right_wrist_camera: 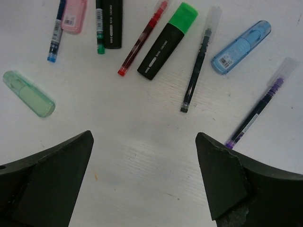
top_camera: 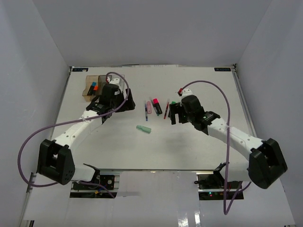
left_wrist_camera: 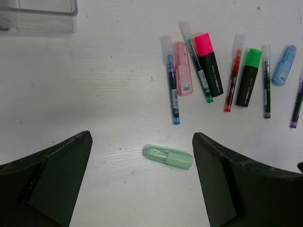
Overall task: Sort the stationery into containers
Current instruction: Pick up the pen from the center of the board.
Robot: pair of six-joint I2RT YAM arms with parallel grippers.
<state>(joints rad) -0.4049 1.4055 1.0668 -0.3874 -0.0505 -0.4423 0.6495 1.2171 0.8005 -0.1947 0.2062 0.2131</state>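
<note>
My right gripper is open, with the green highlighter below and outward of its fingers, so it should lower outward with its fingers on both sides of the near black end of the highlighter.
My left gripper (left_wrist_camera: 142,136) is open and empty, hovering over the table with a mint piece (left_wrist_camera: 168,157) lying between its fingers, apart from both. Beyond it lie a pink highlighter (left_wrist_camera: 208,64), a pink piece (left_wrist_camera: 182,68), a green highlighter (left_wrist_camera: 249,76), a blue piece (left_wrist_camera: 284,65) and several thin pens. My right gripper (right_wrist_camera: 144,136) is open and empty over bare table, just short of the green highlighter (right_wrist_camera: 167,40), blue piece (right_wrist_camera: 240,47) and purple pen (right_wrist_camera: 258,106). The amber bin (top_camera: 91,86) at the far left holds blue- and orange-capped highlighters.
The clear bin (left_wrist_camera: 38,16) shows at the top left of the left wrist view. In the top view the left arm (top_camera: 111,97) covers most of the other bins. Grey walls enclose the white table (top_camera: 156,146) on three sides.
</note>
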